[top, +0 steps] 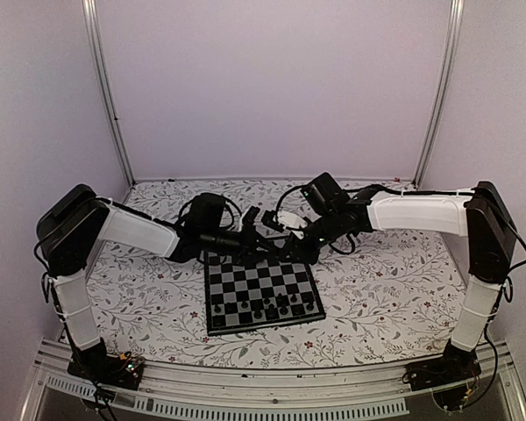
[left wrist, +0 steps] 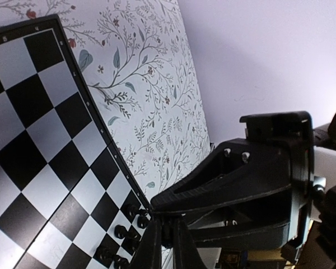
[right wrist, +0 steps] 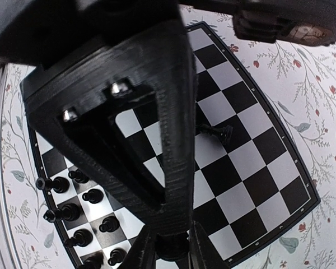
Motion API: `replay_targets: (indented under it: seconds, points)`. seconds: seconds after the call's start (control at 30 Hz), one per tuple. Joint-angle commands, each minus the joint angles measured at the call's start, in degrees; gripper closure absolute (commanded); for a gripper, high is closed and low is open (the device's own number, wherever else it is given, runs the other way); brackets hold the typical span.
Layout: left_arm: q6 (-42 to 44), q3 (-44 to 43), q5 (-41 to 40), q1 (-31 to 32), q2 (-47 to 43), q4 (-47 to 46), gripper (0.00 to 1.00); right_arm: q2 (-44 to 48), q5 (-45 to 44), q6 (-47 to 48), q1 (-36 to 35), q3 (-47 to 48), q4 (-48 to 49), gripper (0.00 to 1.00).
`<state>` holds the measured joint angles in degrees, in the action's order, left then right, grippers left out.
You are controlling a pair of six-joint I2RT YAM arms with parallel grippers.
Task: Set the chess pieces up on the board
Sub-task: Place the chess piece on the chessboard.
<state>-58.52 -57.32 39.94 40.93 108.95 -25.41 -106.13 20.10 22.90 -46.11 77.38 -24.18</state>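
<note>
The open square in the near row by the board's corner is back and below, to the left of my left gripper in the top view. My left gripper needs to swing back, go down and release there.
The board (top: 232, 282) lies in the middle of the floral cover. Several black chess pieces (top: 272, 307) stand on its near rows; they also show in the left wrist view (left wrist: 126, 230) and the right wrist view (right wrist: 73, 210). One piece (right wrist: 215, 131) lies on its side mid-board. My left gripper (top: 267, 243) and right gripper (top: 289, 251) meet tip to tip over the board's far edge. The right fingers (right wrist: 145, 249) are shut on a piece's round base (right wrist: 171, 246). The left fingers (left wrist: 151, 244) are closed on a thin dark piece (left wrist: 167, 235).
The floral table cover (top: 377, 289) surrounds the board (left wrist: 33, 140), which also shows in the right wrist view (right wrist: 257, 162). White walls and metal posts (top: 105, 88) enclose the back and sides. Each arm fills much of the other's wrist view.
</note>
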Motion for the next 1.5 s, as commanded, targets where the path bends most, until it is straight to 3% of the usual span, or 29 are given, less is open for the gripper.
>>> replay_targets:
  seconds: [0.0,0.1,0.23,0.47,0.6,0.93,1.47]
  points:
    - [0.92,0.06,1.74,-0.01,-0.4,-1.99,1.0,1.6,0.15,-0.57,-0.05,-0.57,0.73,0.67]
    - [6.55,-1.57,-1.34,-0.19,-3.51,6.66,1.0,3.17,0.75,-0.08,1.17,-2.67,0.0,0.51]
    - [19.78,-4.83,-11.19,0.47,-10.49,25.5,1.0,8.45,10.12,2.24,7.81,-7.46,-1.29,0.43]
    - [40.6,-6.3,-31.34,6.87,-22.92,50.54,1.0,13.63,13.24,3.45,17.75,-15.87,3.12,0.41]
    - [44.51,-5.68,-36.5,12.77,-26.14,60.38,1.0,14.32,9.72,4.37,18.94,-18.03,5.98,0.4]
    - [39.96,0.7,-39.77,22.36,-27.83,65.67,1.0,12.79,7.58,5.04,19.05,-18.64,7.52,0.4]
    - [38.14,1.47,-42.87,23.85,-21.06,61.75,1.0,12.89,6.8,5.14,19.1,-18.9,7.65,0.4]
